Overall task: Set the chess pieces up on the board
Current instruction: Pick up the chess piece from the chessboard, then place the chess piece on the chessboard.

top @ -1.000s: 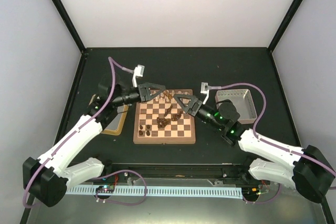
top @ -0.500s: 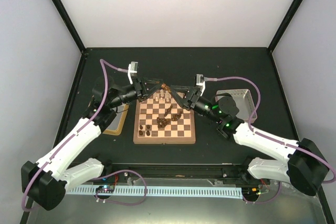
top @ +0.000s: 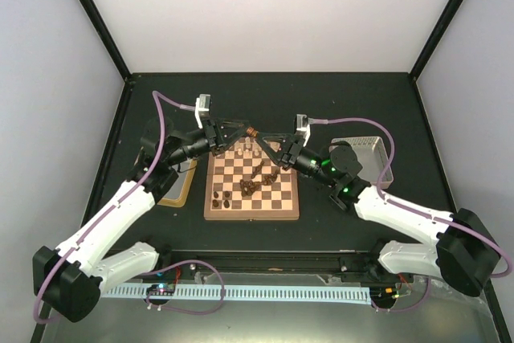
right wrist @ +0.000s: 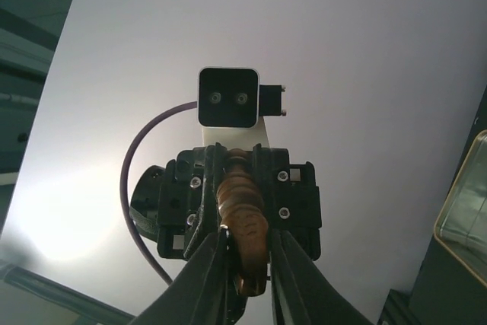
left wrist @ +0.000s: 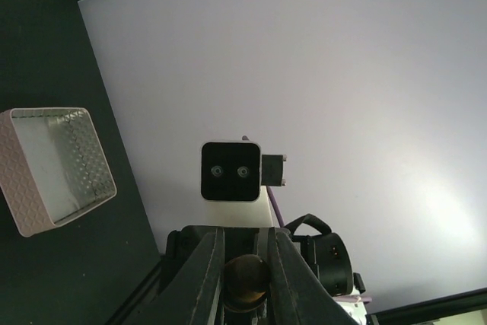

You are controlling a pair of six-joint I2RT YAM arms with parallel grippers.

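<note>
My left gripper swings back and down next, fingers turning downward. It releases the piece on the near second-row square by the box-side edge (top: 287, 194), since that square stands empty.
The board (top: 251, 214) lies in the middle of the table with several dark chess pieces (top: 249, 186) and a few pale ones (top: 250, 149) on it. Above its far edge the two grippers meet tip to tip. A dark brown chess piece (top: 251, 130) hangs between them. My left gripper (top: 245, 128) is shut on its round end (left wrist: 243, 283). My right gripper (top: 259, 133) is shut on the other end, its fingers (right wrist: 209, 279) pressed against both sides of the turned piece (right wrist: 245, 215). Each wrist view shows the opposite wrist's camera straight ahead.
A grey mesh box (top: 365, 151) stands on the table right of the board, also seen in the left wrist view (left wrist: 53, 167). A gold-rimmed tray (top: 178, 190) lies left of the board under the left arm, its corner showing in the right wrist view (right wrist: 464, 211).
The right gripper carried the dark piece up and back to the left one. The right gripper came in from the right, already holding the piece, and the left has closed onto it.
</note>
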